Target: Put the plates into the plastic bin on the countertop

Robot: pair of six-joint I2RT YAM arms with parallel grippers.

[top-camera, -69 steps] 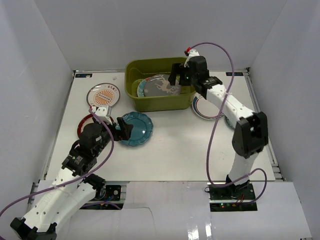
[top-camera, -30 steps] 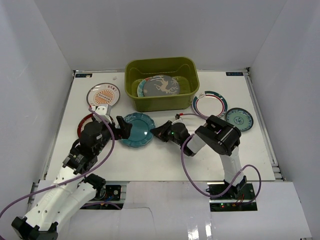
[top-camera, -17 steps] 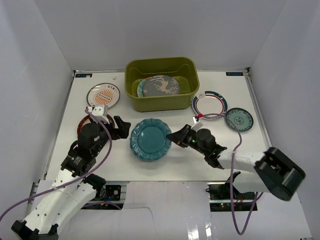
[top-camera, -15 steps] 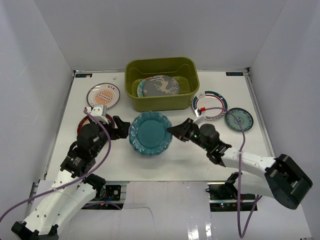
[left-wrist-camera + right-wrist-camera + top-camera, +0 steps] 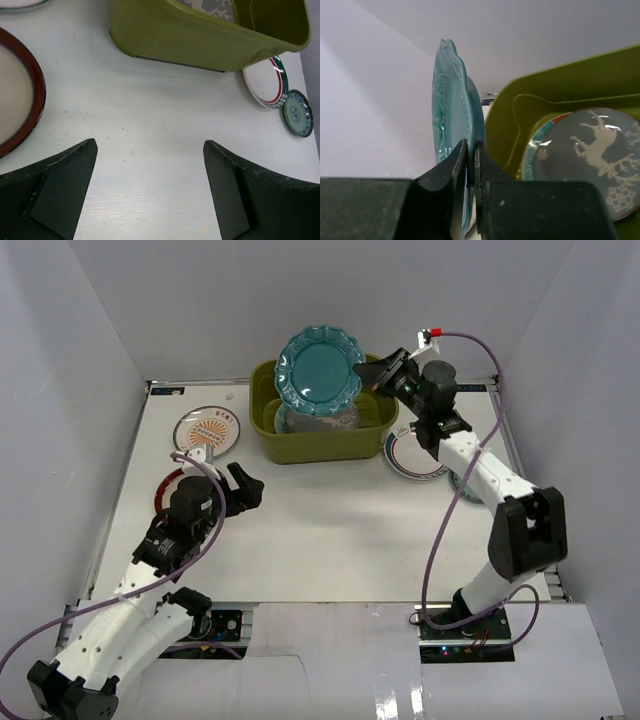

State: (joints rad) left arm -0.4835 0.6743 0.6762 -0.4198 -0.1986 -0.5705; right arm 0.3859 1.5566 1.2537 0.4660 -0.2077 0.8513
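Observation:
The robot's right gripper will next go down into the bin [image 5: 262,435] and let go of the teal scalloped plate on the grey-and-white plate [image 5: 322,421], because that stack lies below the gripper.
My right gripper [image 5: 372,376] [image 5: 470,146] is shut on the rim of the teal scalloped plate [image 5: 320,370] [image 5: 449,110]. It holds the plate face up above the olive-green plastic bin [image 5: 262,435] [image 5: 545,82]. Inside the bin a grey-and-white plate [image 5: 322,421] [image 5: 592,152] lies on a red-and-turquoise plate [image 5: 538,142]. The orange sunburst plate [image 5: 208,430] and the dark red plate [image 5: 166,488] [image 5: 22,100] lie on the countertop [image 5: 330,530] at the left. My left gripper [image 5: 246,491] [image 5: 150,145] stands open over bare countertop, beside the dark red plate.
A ring-rimmed white plate [image 5: 412,457] [image 5: 265,82] lies right of the bin. A small teal plate [image 5: 298,112] sits further right, largely behind my right arm in the top view. White walls close in the countertop on three sides.
My right arm has lifted the teal scalloped plate from the middle of the countertop up over the bin, tipping its face toward the front. The left gripper has stayed open in place.

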